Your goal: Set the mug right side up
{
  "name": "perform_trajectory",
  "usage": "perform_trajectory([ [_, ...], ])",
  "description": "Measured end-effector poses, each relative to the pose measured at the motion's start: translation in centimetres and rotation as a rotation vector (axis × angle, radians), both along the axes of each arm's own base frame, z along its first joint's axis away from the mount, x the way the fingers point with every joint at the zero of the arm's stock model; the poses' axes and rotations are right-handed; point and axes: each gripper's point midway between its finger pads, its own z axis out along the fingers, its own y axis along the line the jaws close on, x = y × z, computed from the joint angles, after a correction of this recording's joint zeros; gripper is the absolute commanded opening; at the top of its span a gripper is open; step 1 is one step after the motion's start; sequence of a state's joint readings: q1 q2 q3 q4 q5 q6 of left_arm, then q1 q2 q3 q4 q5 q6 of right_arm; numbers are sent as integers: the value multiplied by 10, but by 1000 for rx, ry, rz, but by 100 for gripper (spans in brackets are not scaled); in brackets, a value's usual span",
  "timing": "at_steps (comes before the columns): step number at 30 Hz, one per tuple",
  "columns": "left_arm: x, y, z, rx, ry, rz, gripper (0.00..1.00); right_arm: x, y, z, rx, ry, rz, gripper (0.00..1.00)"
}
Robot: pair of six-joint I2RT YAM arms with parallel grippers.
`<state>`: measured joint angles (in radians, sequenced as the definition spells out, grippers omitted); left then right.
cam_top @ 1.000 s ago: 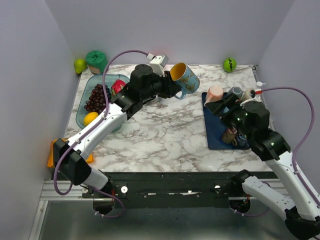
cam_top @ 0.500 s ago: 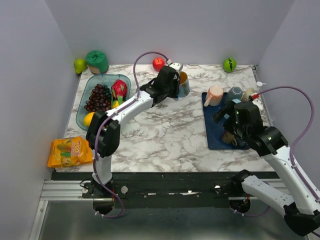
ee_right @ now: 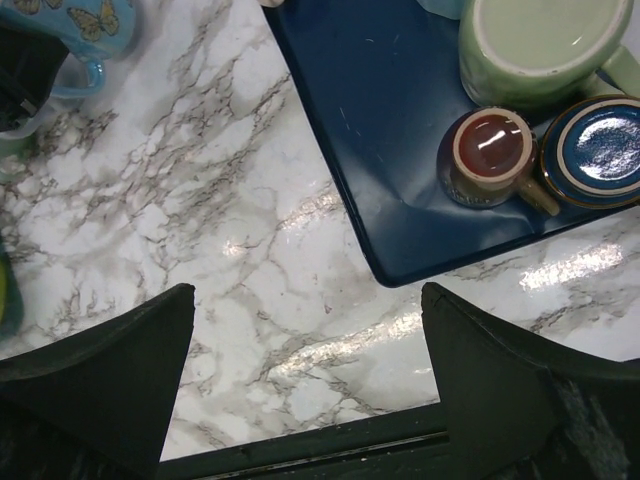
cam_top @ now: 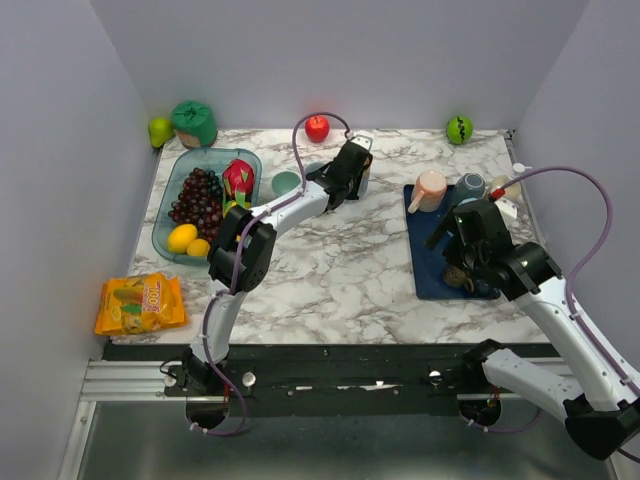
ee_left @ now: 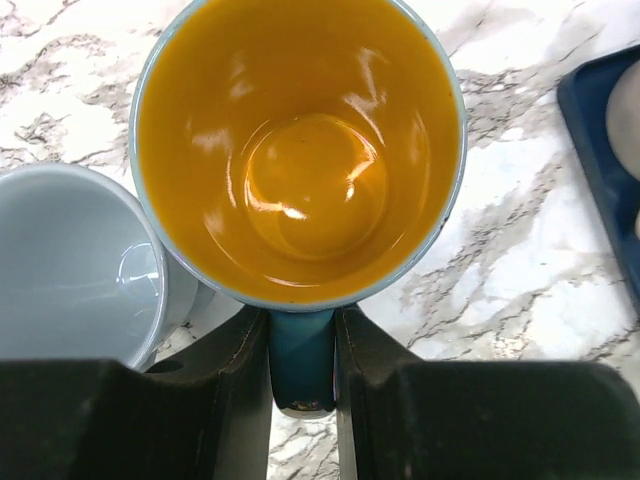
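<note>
My left gripper will next put the mug down beside the pale grey-blue cup [ee_left: 70, 265] and let go of the mug's handle, because the mug's orange opening already faces up.
The mug [ee_left: 300, 150] is blue with butterflies outside and orange inside. In the left wrist view its mouth faces straight up at the camera, close beside a pale grey-blue cup [ee_left: 70, 265]. My left gripper [ee_left: 302, 330] is shut on the mug's blue handle [ee_left: 300, 365], one finger on each side. In the top view the left gripper [cam_top: 352, 180] and the mug [cam_top: 366, 176] are at the back centre of the table. The mug [ee_right: 75, 30] also shows at the top left of the right wrist view. My right gripper [ee_right: 308, 330] hangs open and empty above the marble near the blue tray's front corner [ee_right: 400, 270].
The blue tray [cam_top: 430, 270] holds several upside-down cups, a brown one [ee_right: 490, 155] nearest. A teal dish [cam_top: 205, 210] of fruit stands at the left and a snack bag [cam_top: 140, 303] at the front left. A red apple [cam_top: 317, 127] and a green ball [cam_top: 459, 128] sit by the back wall.
The left arm carried the mug from tilted in the air down to the back centre, mouth now up. The right gripper widened a little and moved down and sideways.
</note>
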<state>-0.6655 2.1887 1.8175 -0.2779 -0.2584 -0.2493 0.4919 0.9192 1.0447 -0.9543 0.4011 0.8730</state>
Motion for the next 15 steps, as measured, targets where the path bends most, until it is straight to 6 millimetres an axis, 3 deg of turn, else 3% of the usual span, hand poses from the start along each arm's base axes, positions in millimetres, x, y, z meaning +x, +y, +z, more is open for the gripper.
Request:
perform_trajectory([
  [4, 2, 2, -13, 27, 5, 6, 0, 0, 0, -6, -16, 30, 0, 100],
  [8, 4, 1, -21, 37, 6, 2, 11, 1, 0, -11, -27, 48, 1, 100],
  [11, 5, 0, -22, 34, 3, 2, 34, 2, 1, -14, -34, 61, 1, 100],
  [15, 7, -1, -23, 25, -10, 5, 55, 4, 2, -17, -42, 78, 1, 100],
])
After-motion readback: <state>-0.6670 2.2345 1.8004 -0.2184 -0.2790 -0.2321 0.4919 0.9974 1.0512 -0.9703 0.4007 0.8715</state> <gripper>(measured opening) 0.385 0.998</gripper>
